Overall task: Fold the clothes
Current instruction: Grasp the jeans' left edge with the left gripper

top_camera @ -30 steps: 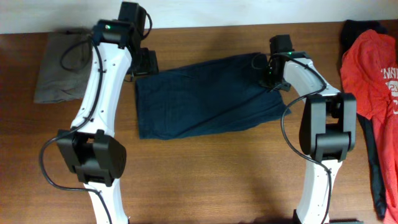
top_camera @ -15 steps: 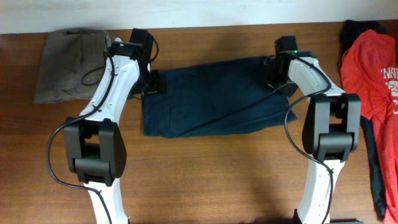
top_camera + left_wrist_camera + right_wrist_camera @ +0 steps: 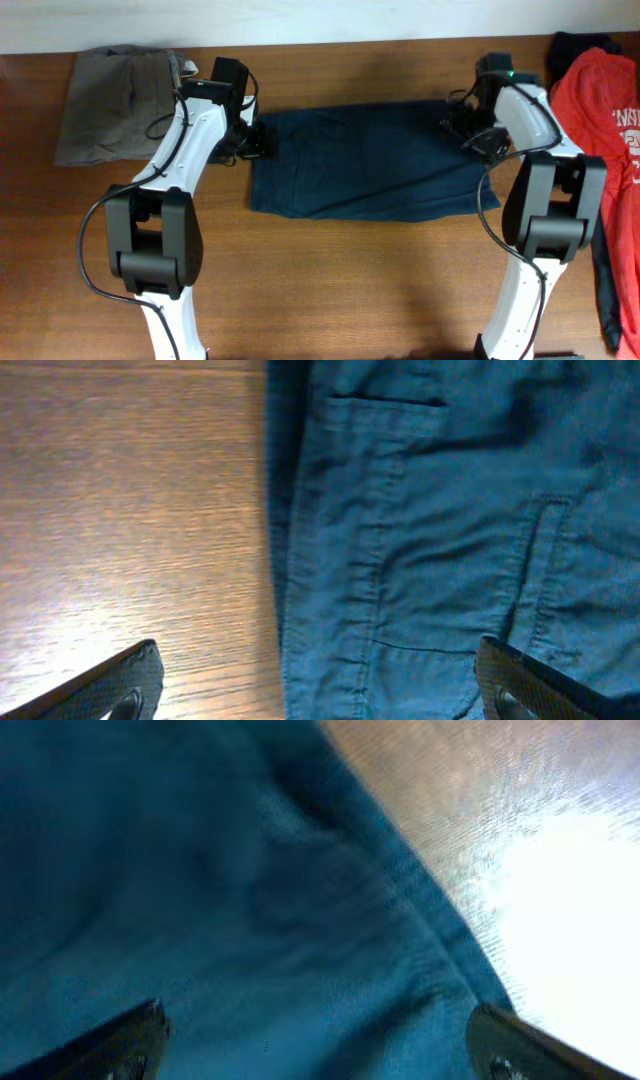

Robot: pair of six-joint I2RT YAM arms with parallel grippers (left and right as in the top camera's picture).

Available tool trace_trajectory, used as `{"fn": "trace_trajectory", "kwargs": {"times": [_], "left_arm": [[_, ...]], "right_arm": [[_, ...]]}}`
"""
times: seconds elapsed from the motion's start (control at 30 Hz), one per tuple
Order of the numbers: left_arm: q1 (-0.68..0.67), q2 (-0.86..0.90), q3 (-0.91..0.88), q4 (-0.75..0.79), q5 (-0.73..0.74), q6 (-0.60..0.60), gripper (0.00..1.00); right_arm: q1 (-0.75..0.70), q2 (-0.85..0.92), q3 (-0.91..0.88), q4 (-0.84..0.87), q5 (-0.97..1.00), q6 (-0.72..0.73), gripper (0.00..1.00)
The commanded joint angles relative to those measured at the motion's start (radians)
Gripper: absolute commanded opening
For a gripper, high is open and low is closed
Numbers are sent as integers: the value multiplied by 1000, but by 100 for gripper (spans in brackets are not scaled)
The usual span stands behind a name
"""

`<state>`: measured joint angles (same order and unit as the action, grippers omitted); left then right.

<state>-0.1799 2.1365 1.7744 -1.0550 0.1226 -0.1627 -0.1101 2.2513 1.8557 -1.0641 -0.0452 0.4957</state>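
Note:
My left gripper comes down next and closes on the navy garment's side hem [image 3: 255,168] [image 3: 296,695] below it, since the spread fingers already straddle cloth and wood.
The dark navy garment [image 3: 370,160] lies spread flat across the middle of the table, seams and a pocket showing in the left wrist view [image 3: 430,540]. My left gripper [image 3: 258,138] hovers open over its left edge, fingers [image 3: 130,682] wide apart, wood under one and cloth under the other; the gripper's middle [image 3: 320,695] is above the hem. At the garment's upper right corner my right gripper [image 3: 470,130] stands open [image 3: 320,1050] above blue cloth [image 3: 230,900], holding nothing. A grey-khaki garment [image 3: 110,100] is at the far left. At the far right lies a red lettered T-shirt [image 3: 600,110].
A black garment [image 3: 603,260] trails down the right edge under the red T-shirt. Both arm bases stand at the table's front, the left [image 3: 150,240] and the right [image 3: 540,220]. Bare wood [image 3: 350,280] stretches in front of the navy garment.
The navy garment has slid to the right and lies straighter. Both arms moved right with it. My right gripper, shut before, has opened and let go of the cloth.

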Motion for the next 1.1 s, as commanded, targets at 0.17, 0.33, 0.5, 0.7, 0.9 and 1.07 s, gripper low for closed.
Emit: {"fn": "trace_trajectory", "kwargs": {"times": [0.17,0.33,0.5,0.7,0.9,1.07], "left_arm": [[89,8,-66,63,193,112,99],[151,8,-174,163,330,137,99],[159,8,-292,278,407,134,99],[159,12,-325,326,485,133,99],[138,54,-325,349,581,125,98],[98,113,-325,375,648,108,83]], "right_arm": [[-8,-101,346,-316,-274,-385,99],[-10,-101,380,-345,-250,-384,99],[-10,-101,380,-347,-250,-384,99],[-9,-101,380,-351,-251,-384,99],[-9,-101,380,-361,-259,-384,99],[-9,-101,380,-361,-259,-384,99]]}}
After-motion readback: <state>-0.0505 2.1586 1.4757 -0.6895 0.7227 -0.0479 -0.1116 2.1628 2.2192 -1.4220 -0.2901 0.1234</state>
